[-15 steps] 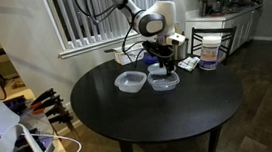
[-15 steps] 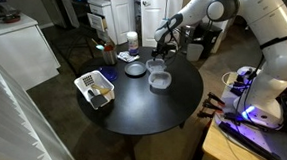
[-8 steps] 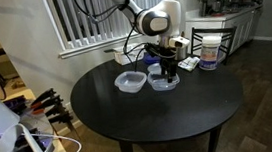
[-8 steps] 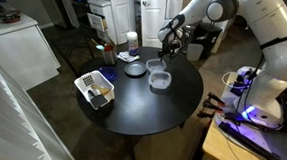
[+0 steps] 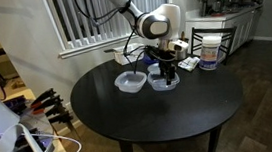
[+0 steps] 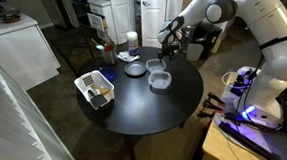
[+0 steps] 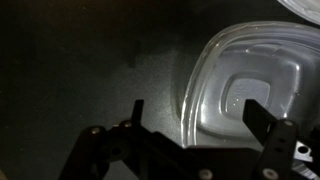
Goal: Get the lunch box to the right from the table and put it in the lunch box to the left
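Observation:
My gripper will next go down around the greyish lunch box's side point(image 5: 175, 82) point(image 7: 189, 108) and close, because its open fingers are already on either side of it.
Two clear plastic lunch boxes sit on the round black table point(image 5: 170, 118). The lunch box to the right point(image 5: 164, 81) is greyish and shallow and lies under my gripper point(image 5: 166, 69). The lunch box to the left point(image 5: 130, 82) has a pale rim and stands beside it. In an exterior view the gripper point(image 6: 164, 57) hovers over the right box point(image 6: 157, 65), with the left box point(image 6: 161, 81) nearer. In the wrist view the open gripper point(image 7: 198, 115) straddles the near wall of the right box point(image 7: 250, 85), one finger over its inside and one over the table.
A white container point(image 5: 209, 51) and dark cables lie at the table's far edge. A blue bowl point(image 6: 134, 69), a bottle point(image 6: 132, 41) and a white basket point(image 6: 96, 90) stand on the table's other side. A kitchen counter stands behind.
The arm's wrist has shifted slightly above the right lunch box. Both lunch boxes stay where they were.

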{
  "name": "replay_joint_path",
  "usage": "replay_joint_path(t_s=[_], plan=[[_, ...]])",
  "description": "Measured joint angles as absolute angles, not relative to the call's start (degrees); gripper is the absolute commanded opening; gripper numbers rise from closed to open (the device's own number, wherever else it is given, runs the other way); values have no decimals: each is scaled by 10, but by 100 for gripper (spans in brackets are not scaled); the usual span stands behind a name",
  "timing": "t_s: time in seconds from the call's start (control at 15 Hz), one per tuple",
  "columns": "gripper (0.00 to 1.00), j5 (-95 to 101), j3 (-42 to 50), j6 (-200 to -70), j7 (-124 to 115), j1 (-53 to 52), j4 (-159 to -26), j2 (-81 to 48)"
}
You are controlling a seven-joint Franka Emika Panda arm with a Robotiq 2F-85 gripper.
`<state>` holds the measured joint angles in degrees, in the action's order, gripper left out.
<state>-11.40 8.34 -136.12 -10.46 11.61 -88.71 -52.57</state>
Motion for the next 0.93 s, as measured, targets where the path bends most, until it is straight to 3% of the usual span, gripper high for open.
replay_joint_path(t_s=[0.2,0.27,0.4,0.93], plan=[[100,-115,78,-1372,-105,122,-860,-555],[75,-115,75,-1373,-105,126,-849,-566],[68,-115,71,-1375,-104,132,-830,-585],[15,-115,51,-1374,-88,152,-800,-601]])
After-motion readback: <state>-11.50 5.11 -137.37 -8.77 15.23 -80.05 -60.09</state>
